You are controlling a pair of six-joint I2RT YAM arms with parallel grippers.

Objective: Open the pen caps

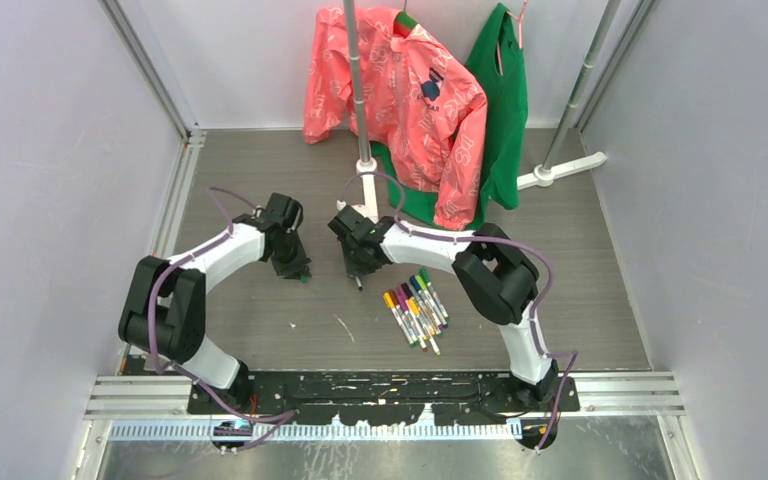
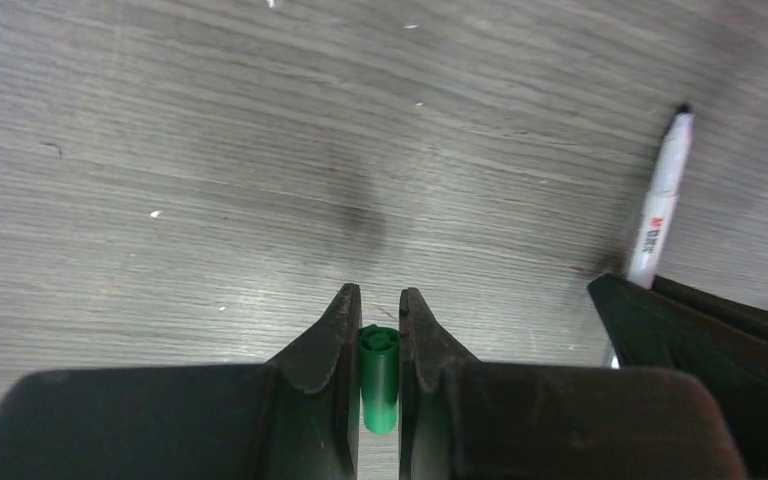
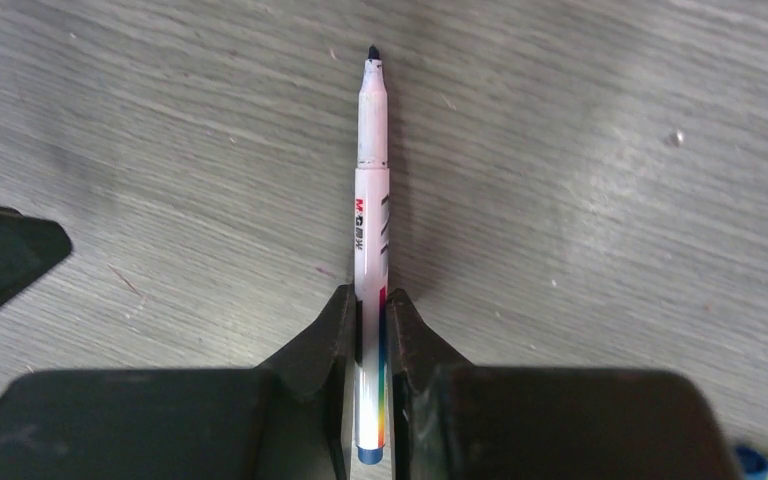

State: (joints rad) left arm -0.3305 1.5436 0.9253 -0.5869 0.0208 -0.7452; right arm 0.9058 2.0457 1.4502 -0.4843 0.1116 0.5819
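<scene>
The left gripper should next go down to the table beneath it and open, so that the green cap stays there.
My left gripper [image 2: 379, 298] is shut on a small green pen cap [image 2: 380, 375], held lengthwise between its fingers; in the top view it [image 1: 300, 276] hangs just above the table with the green cap [image 1: 304, 279] at its tip. My right gripper [image 3: 372, 300] is shut on a white-barrelled pen [image 3: 371, 200] with a bare dark tip pointing away and a blue rear end. From above the right gripper [image 1: 357, 275] stands a short way right of the left one, and the uncapped pen [image 1: 358, 281] pokes out below it. The same pen [image 2: 658, 205] shows at the right of the left wrist view.
Several more pens [image 1: 417, 306] with coloured caps lie side by side on the grey table [image 1: 260, 320], just right of the right gripper. A pink jacket [image 1: 400, 95] and a green garment [image 1: 500, 110] hang on a stand [image 1: 364, 165] at the back.
</scene>
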